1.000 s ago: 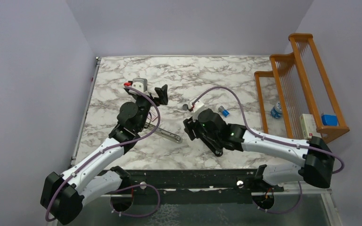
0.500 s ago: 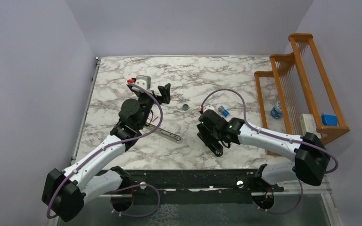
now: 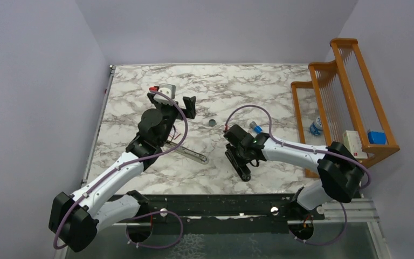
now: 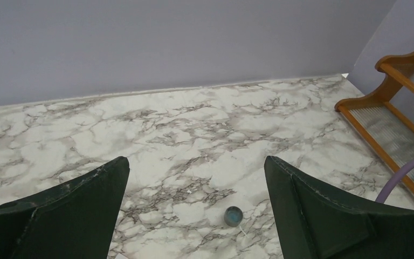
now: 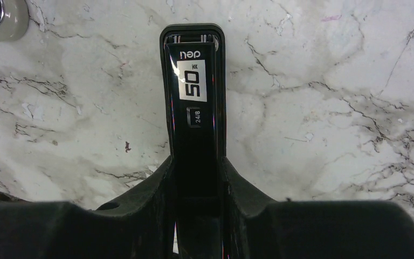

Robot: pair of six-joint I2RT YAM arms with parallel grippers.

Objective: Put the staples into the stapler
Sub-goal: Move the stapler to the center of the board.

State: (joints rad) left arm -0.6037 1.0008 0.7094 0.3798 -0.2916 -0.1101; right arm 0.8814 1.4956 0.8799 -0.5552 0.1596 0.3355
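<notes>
Next, my left gripper swings toward the right in the top view and tilts down onto the stapler's near end, since its fingers point toward the wall.
The black stapler [image 5: 194,81], with a white "50" label, lies flat on the marble table [image 3: 140,86] near the front. My right gripper [image 5: 195,162] is shut on its rear half, one finger pressed against each side. From above, the stapler [image 3: 244,172] sticks out past the right gripper [image 3: 241,161] toward the table's front edge. My left gripper [image 4: 195,160] hangs open and empty above the table's middle; in the top view the left gripper [image 3: 187,108] sits left of centre. The staples are partly in view on the table, just under the left arm.
A small dark round disc [image 4: 233,216] lies below the left gripper, and a blue-and-white cylinder [image 3: 256,127] lies behind the right arm. A silvery metal bar [image 3: 192,156] lies between the arms. An orange wooden rack [image 3: 345,97] at right holds a white-and-red box [image 3: 354,144].
My right gripper has swung over the stapler and closed on its sides. The left gripper has shifted slightly and stayed open.
</notes>
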